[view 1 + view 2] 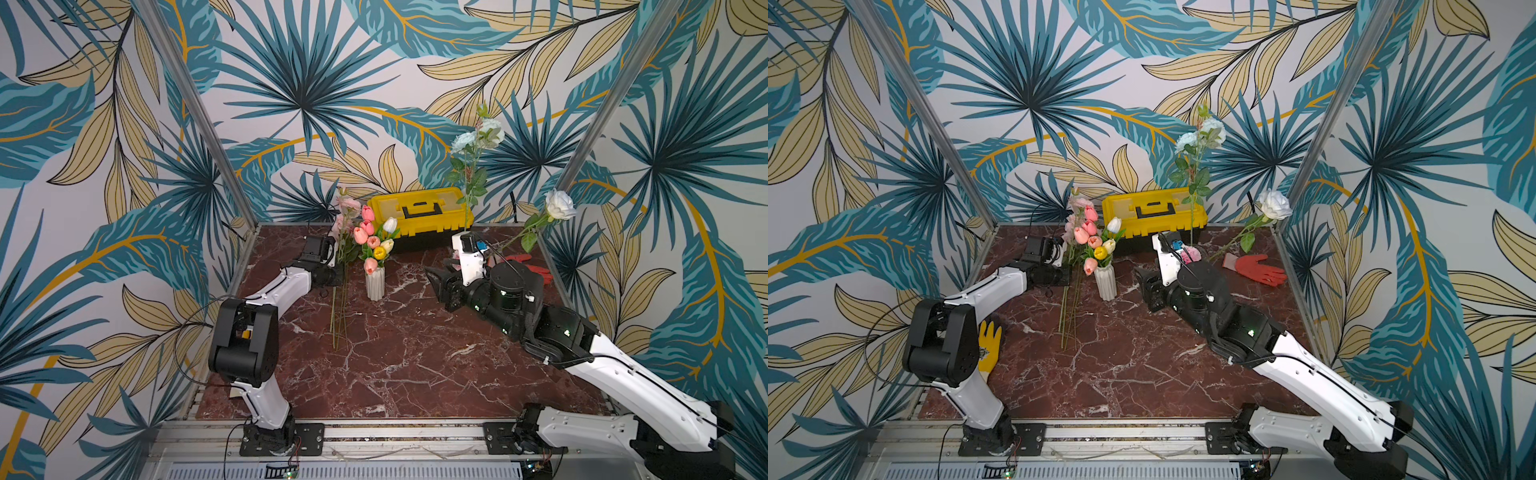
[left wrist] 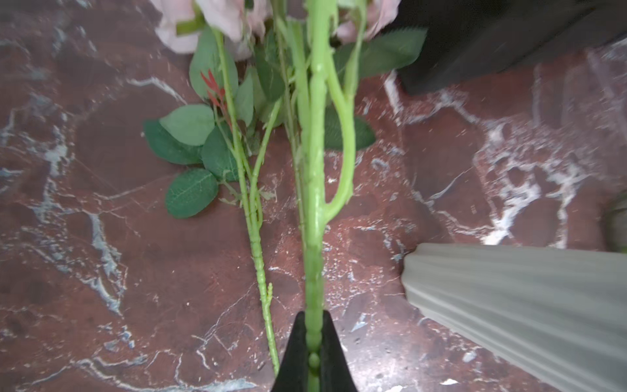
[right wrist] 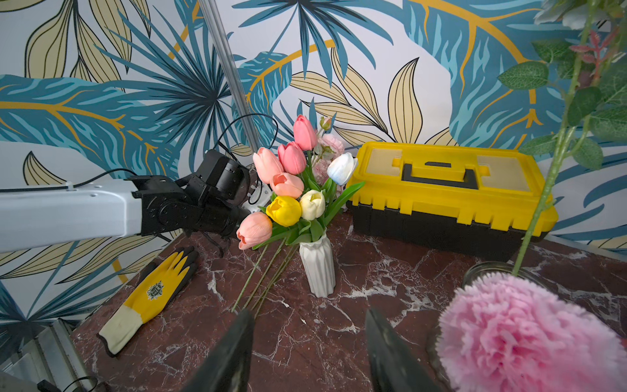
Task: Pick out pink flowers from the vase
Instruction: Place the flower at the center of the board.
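The left gripper moves down to the long stems on the marble next and releases the thick green stem, since it already hangs clear of the vase (image 1: 375, 283).
A white ribbed vase (image 1: 375, 283) (image 3: 318, 268) holds pink tulips (image 1: 360, 235) (image 3: 286, 159) mixed with yellow and white ones. Just left of it my left gripper (image 1: 338, 275) (image 2: 314, 315) is shut on the thick green stem (image 2: 314, 203) of a pale pink flower (image 1: 348, 205). More long stems (image 1: 337, 324) lie on the marble beside it. My right gripper (image 1: 436, 280) (image 3: 310, 312) is open and holds nothing, high over the table right of the vase. A frilly pink carnation (image 3: 529, 336) (image 1: 1191, 252) sits in a glass jar (image 3: 481, 269) by the right wrist.
A yellow toolbox (image 1: 419, 210) stands at the back behind the vase. The jar also holds tall pale blue flowers (image 1: 478, 135) and a white rose (image 1: 560, 204). A red glove (image 1: 1256, 268) lies at the right edge, a yellow glove (image 1: 988, 345) at the left.
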You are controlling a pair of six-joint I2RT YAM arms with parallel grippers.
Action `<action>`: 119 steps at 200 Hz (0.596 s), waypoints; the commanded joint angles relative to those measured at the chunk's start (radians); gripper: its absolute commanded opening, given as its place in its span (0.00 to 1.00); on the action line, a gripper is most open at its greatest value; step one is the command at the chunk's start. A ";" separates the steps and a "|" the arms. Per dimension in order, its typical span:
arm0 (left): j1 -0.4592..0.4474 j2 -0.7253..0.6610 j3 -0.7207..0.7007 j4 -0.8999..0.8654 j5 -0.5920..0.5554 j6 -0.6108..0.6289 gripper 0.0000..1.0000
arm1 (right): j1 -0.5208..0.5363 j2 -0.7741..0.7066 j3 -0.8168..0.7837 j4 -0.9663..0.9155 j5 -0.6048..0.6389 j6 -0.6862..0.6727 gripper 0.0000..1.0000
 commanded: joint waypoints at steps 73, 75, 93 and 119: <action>0.004 0.020 0.081 -0.056 -0.271 0.036 0.00 | 0.003 -0.046 -0.081 0.055 0.036 -0.026 0.55; 0.003 0.022 0.081 -0.056 -0.273 0.037 0.00 | 0.002 -0.045 -0.081 0.056 0.035 -0.026 0.55; -0.006 0.041 0.085 -0.056 -0.293 0.053 0.02 | 0.003 -0.044 -0.086 0.059 0.036 -0.023 0.56; -0.046 0.077 0.098 -0.061 -0.326 0.085 0.03 | 0.003 -0.044 -0.089 0.055 0.039 -0.026 0.56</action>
